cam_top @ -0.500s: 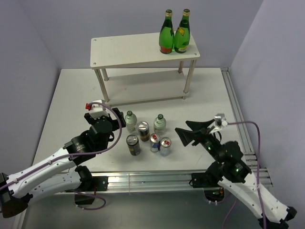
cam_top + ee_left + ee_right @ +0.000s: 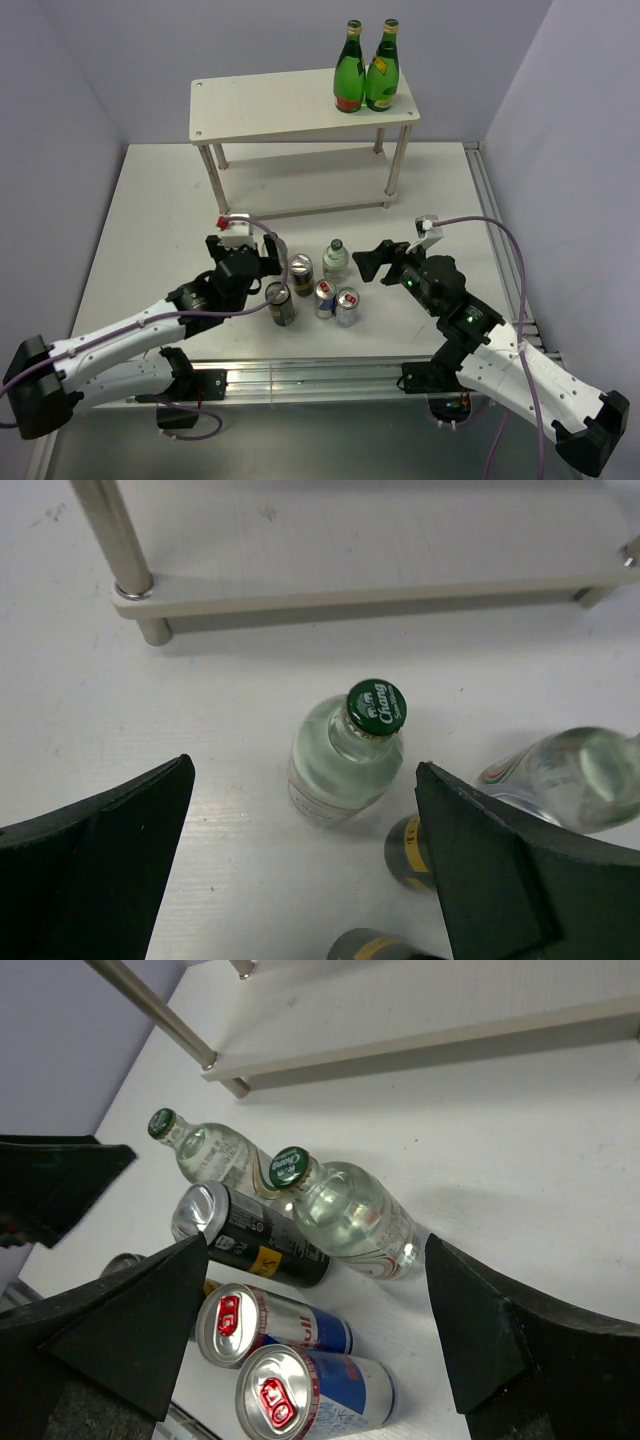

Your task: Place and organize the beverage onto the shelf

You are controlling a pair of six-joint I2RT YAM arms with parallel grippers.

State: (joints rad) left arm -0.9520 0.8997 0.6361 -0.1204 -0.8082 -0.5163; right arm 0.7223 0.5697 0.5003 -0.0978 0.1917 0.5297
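Note:
The green cap [image 2: 377, 707] lies below, off-centre to the right in my left gripper's wrist view. My left gripper will bring its fingers outward that way and down around it next.
The beverage stands clustered at the table's near middle: two clear bottles [image 2: 336, 260], two black-and-yellow cans [image 2: 301, 272] [image 2: 280, 302] and two silver-blue cans [image 2: 325, 297] [image 2: 347, 305]. My left gripper [image 2: 272, 265] is open over the left clear bottle [image 2: 345, 755], whose green cap sits between the wide fingers, untouched. My right gripper [image 2: 375, 262] is open just right of the cluster; its wrist view shows the right clear bottle [image 2: 350, 1215] and a silver-blue can [image 2: 275, 1325] between its fingers. The shelf [image 2: 300, 110] stands at the back.
Two tall green glass bottles [image 2: 365, 68] stand on the right end of the shelf's top board. The lower board [image 2: 400, 550] lies just beyond the left bottle, with a leg [image 2: 120, 550] at its left. The table's metal rail [image 2: 500, 250] runs along the right edge.
My left gripper has moved forward and right, now covering the left clear bottle. The right gripper has swung left and forward toward the cluster. No drink has moved.

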